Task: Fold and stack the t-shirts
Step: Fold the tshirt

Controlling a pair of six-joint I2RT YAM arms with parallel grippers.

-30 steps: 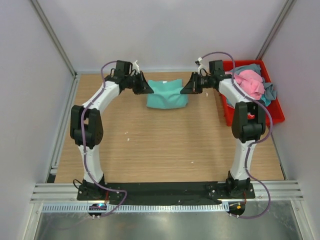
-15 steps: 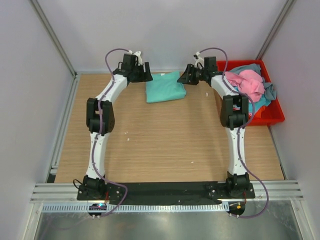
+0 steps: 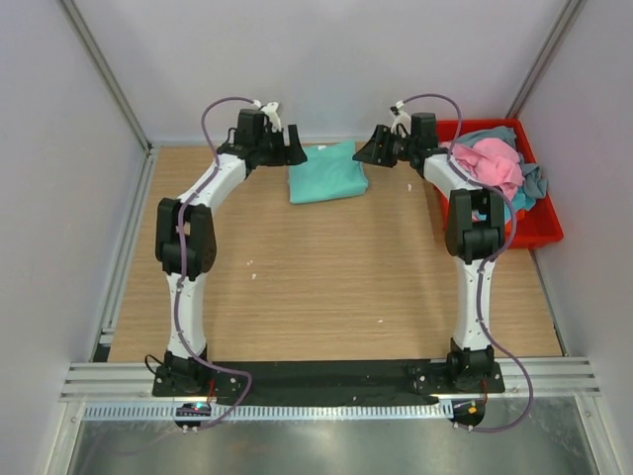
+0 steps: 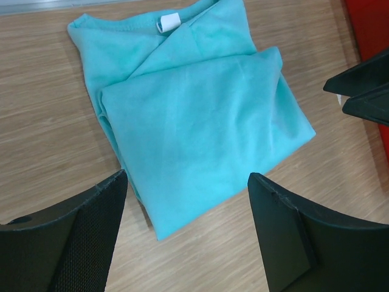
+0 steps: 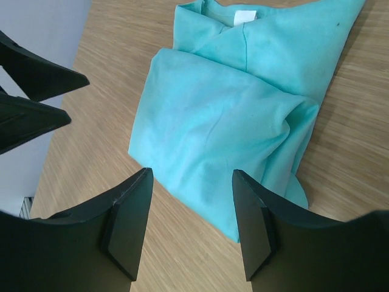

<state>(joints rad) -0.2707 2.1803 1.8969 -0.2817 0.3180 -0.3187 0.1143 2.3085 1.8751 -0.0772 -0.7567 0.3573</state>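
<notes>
The folded layers lie stacked along the t-shirt's side edge farthest from the bin, so my left gripper lowers onto that edge's middle next.
A teal-green t-shirt lies folded into a small rectangle at the back middle of the wooden table, its white neck label up. In the left wrist view the same t-shirt fills the centre; in the right wrist view the t-shirt lies beyond the fingers. My left gripper hovers open just off the shirt's left back corner, holding nothing. On the other side, my right gripper also stands open and empty by the right back corner. More t-shirts, pink and grey-blue, are heaped in the bin.
A red plastic bin stands at the back right, close behind the right arm. White walls and metal frame rails enclose the table at the back and both sides. Bare wood stretches from the shirt to the arm bases.
Both grippers have let go of the teal-green t-shirt and opened. They pulled back and slightly down toward the rear wall, and the shirt now lies flat, folded smaller.
</notes>
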